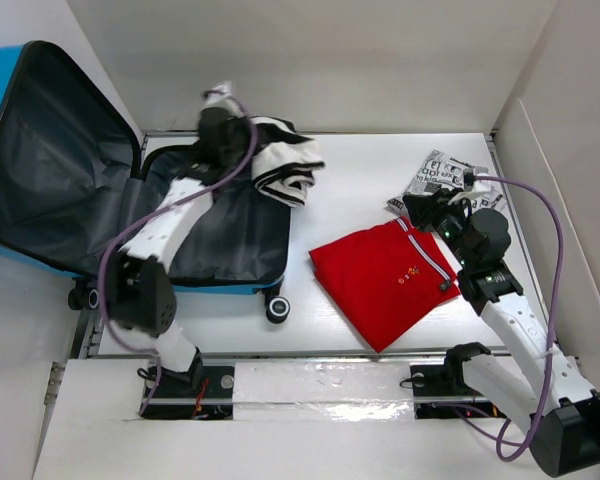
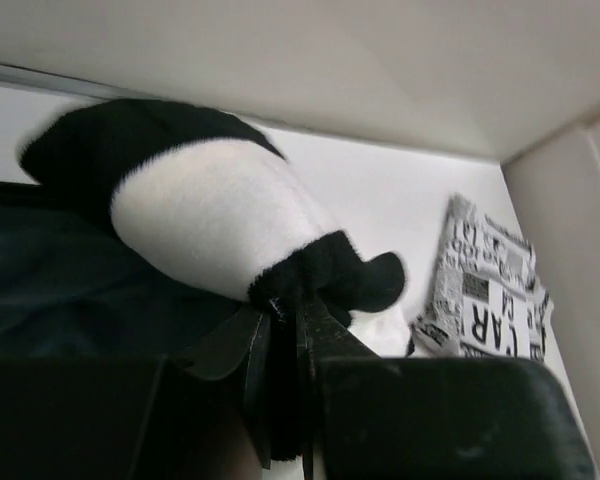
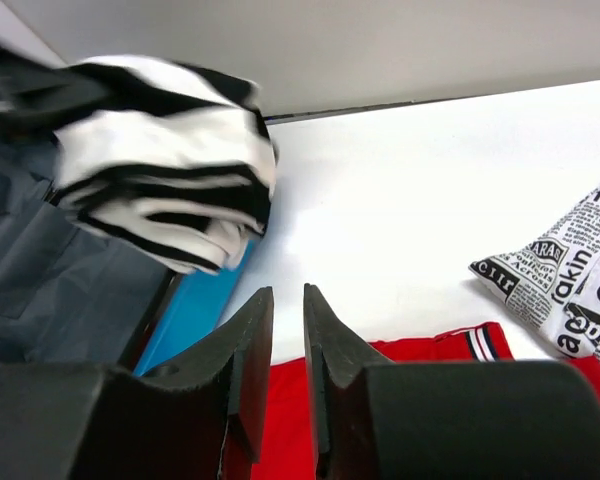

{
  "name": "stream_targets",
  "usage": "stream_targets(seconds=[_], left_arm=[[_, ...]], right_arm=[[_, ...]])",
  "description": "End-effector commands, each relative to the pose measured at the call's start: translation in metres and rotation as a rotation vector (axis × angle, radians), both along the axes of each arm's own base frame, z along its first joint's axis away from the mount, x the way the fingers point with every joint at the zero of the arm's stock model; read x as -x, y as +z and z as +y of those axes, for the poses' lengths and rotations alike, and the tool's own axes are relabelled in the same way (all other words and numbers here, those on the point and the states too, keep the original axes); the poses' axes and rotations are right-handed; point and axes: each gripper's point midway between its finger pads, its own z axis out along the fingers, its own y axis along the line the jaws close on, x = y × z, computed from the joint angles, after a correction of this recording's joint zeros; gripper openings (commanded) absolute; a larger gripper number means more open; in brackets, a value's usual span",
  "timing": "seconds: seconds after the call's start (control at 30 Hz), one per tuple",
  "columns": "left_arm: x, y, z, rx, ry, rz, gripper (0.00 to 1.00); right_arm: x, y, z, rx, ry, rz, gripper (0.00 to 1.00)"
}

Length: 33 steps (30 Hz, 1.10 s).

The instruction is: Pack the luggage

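Note:
The striped garment (image 1: 282,165) still hangs over the suitcase's rim. My left gripper should move back, down and left in the top view next, onto the grey lining (image 1: 223,236).
The luggage (image 1: 50,170), a bright-blue suitcase, lies open at the left with its grey lining (image 2: 60,290) showing; its blue shell (image 3: 195,310) also appears in the right wrist view. My left gripper (image 1: 248,143) (image 2: 285,300) is shut on a soft black-and-white striped garment (image 1: 282,165) (image 2: 210,215) (image 3: 170,160), held above the suitcase's far right corner. A folded red shirt (image 1: 385,280) (image 3: 430,345) lies on the table to the right. My right gripper (image 1: 420,208) (image 3: 287,295) hovers over the shirt's far edge, jaws a narrow gap apart with nothing between them.
A newsprint-patterned pouch (image 1: 442,175) (image 2: 485,285) (image 3: 570,290) lies at the back right, just behind my right gripper. White walls enclose the table at the back and right. The suitcase's black wheels (image 1: 277,308) point toward the near edge.

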Motion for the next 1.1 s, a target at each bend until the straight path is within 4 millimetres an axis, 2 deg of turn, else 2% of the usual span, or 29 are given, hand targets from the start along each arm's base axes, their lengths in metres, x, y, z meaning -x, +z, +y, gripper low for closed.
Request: stream_targets(seconds=[0.0, 0.03, 0.07, 0.1, 0.13, 0.17, 0.2, 0.3, 0.43, 0.53, 0.57, 0.63, 0.67, 0.73, 0.77, 0.83, 0.93, 0.97, 1.0, 1.03, 1.07], left_arm=[[0.019, -0.011, 0.047, 0.079, 0.041, -0.023, 0.00], [0.024, -0.020, 0.060, 0.106, 0.072, -0.001, 0.00], [0.030, -0.014, 0.088, 0.129, 0.118, -0.022, 0.00], [0.042, -0.048, 0.101, 0.131, 0.145, 0.040, 0.00], [0.045, -0.055, 0.114, 0.144, 0.176, 0.037, 0.00], [0.047, -0.060, 0.139, 0.160, 0.233, 0.045, 0.00], [0.055, -0.086, 0.150, 0.156, 0.260, 0.097, 0.00], [0.067, -0.133, 0.179, 0.160, 0.356, 0.208, 0.00], [0.086, -0.171, 0.190, 0.165, 0.434, 0.304, 0.00], [0.099, -0.175, 0.203, 0.139, 0.518, 0.315, 0.00], [0.102, -0.164, 0.214, 0.123, 0.573, 0.281, 0.00], [0.110, -0.157, 0.225, 0.105, 0.639, 0.270, 0.00], [0.114, -0.141, 0.234, 0.098, 0.682, 0.219, 0.00], [0.122, -0.133, 0.242, 0.086, 0.723, 0.194, 0.00], [0.126, -0.122, 0.249, 0.082, 0.758, 0.160, 0.00], [0.129, -0.119, 0.253, 0.075, 0.782, 0.149, 0.00], [0.123, -0.127, 0.247, 0.071, 0.746, 0.175, 0.00], [0.120, -0.147, 0.241, 0.063, 0.714, 0.243, 0.16], [0.112, -0.147, 0.239, 0.064, 0.706, 0.264, 0.22], [0.115, -0.159, 0.238, 0.051, 0.707, 0.324, 0.29], [0.115, -0.172, 0.236, 0.044, 0.701, 0.368, 0.42]], right_arm=[[-0.002, 0.015, -0.002, 0.005, -0.011, -0.057, 0.24], [-0.002, 0.014, -0.002, 0.008, -0.012, -0.057, 0.25], [-0.001, 0.015, -0.003, 0.006, -0.018, -0.058, 0.25], [-0.001, 0.014, -0.004, 0.007, -0.020, -0.058, 0.25], [-0.001, 0.016, -0.003, 0.007, -0.017, -0.061, 0.25], [0.000, 0.016, -0.002, 0.007, -0.012, -0.060, 0.25], [0.000, 0.015, -0.002, 0.010, -0.009, -0.060, 0.25], [0.001, 0.017, -0.002, 0.013, -0.008, -0.062, 0.26], [0.000, 0.016, -0.002, 0.017, -0.010, -0.059, 0.29], [0.000, 0.015, -0.001, 0.023, -0.001, -0.053, 0.30], [0.000, 0.015, -0.001, 0.023, -0.001, -0.053, 0.30], [0.000, 0.015, -0.001, 0.025, 0.001, -0.054, 0.31], [0.000, 0.015, 0.000, 0.024, 0.003, -0.052, 0.31], [0.000, 0.015, 0.000, 0.024, 0.003, -0.052, 0.31], [0.001, 0.015, 0.003, 0.025, 0.012, -0.053, 0.31], [0.001, 0.016, 0.002, 0.025, 0.010, -0.053, 0.32], [0.001, 0.016, 0.003, 0.025, 0.013, -0.054, 0.33], [0.001, 0.015, 0.003, 0.027, 0.015, -0.052, 0.34], [0.000, 0.015, 0.004, 0.027, 0.016, -0.050, 0.36], [0.000, 0.014, 0.004, 0.029, 0.018, -0.050, 0.39], [0.000, 0.014, 0.004, 0.028, 0.016, -0.047, 0.41]])
